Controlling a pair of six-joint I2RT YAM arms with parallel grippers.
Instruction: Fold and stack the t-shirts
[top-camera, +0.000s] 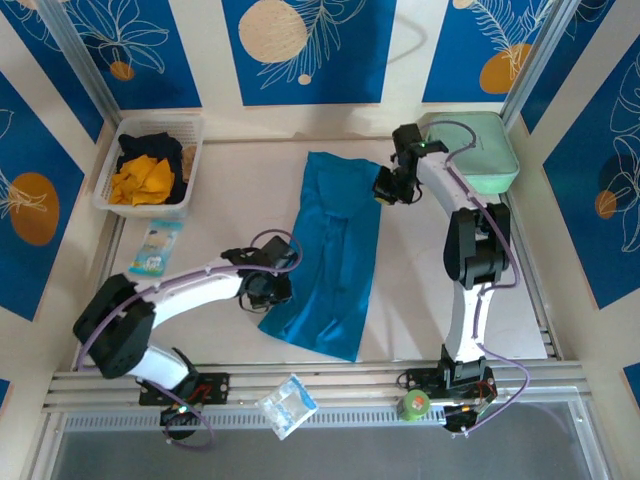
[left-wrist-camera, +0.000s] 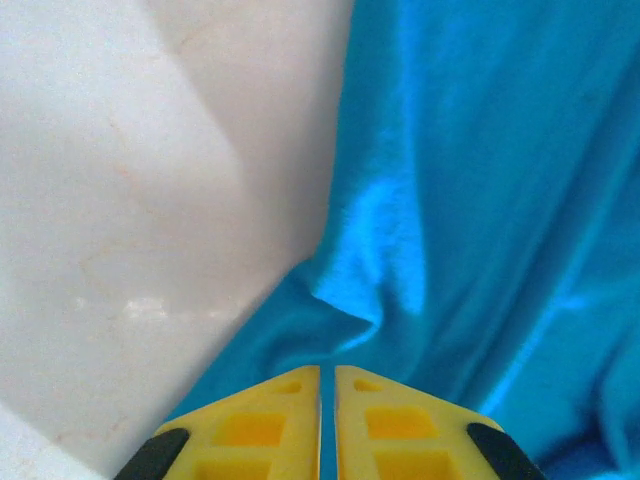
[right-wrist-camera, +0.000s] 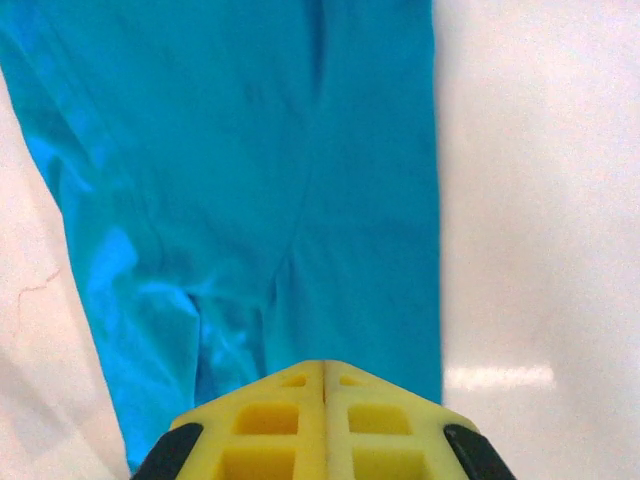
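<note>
I will move my right gripper outward and down onto the t-shirt (top-camera: 350, 198) (right-wrist-camera: 262, 318) and push the cloth straighter with closed fingers, because the t-shirt still lies crooked on the table.
A teal-blue t-shirt (top-camera: 335, 250) lies folded into a long strip down the middle of the table. My left gripper (top-camera: 278, 288) is at its lower left edge. In the left wrist view the yellow fingers (left-wrist-camera: 250, 430) of that gripper (left-wrist-camera: 327, 372) are almost together, with teal cloth (left-wrist-camera: 480, 200) showing in the thin gap. My right gripper (top-camera: 383, 188) sits at the strip's upper right edge. In the right wrist view this gripper (right-wrist-camera: 323, 365) is pressed shut, and creases in the shirt (right-wrist-camera: 250, 150) run toward its tip. An orange-yellow shirt (top-camera: 143, 180) and a black shirt (top-camera: 150, 148) lie crumpled in the basket.
The white basket (top-camera: 108, 192) stands at the back left. A mint-green hard case (top-camera: 485, 150) sits at the back right, behind the right arm. A small blue-white packet (top-camera: 157, 247) lies behind the left arm. A clear packet (top-camera: 287, 405) rests on the front rail.
</note>
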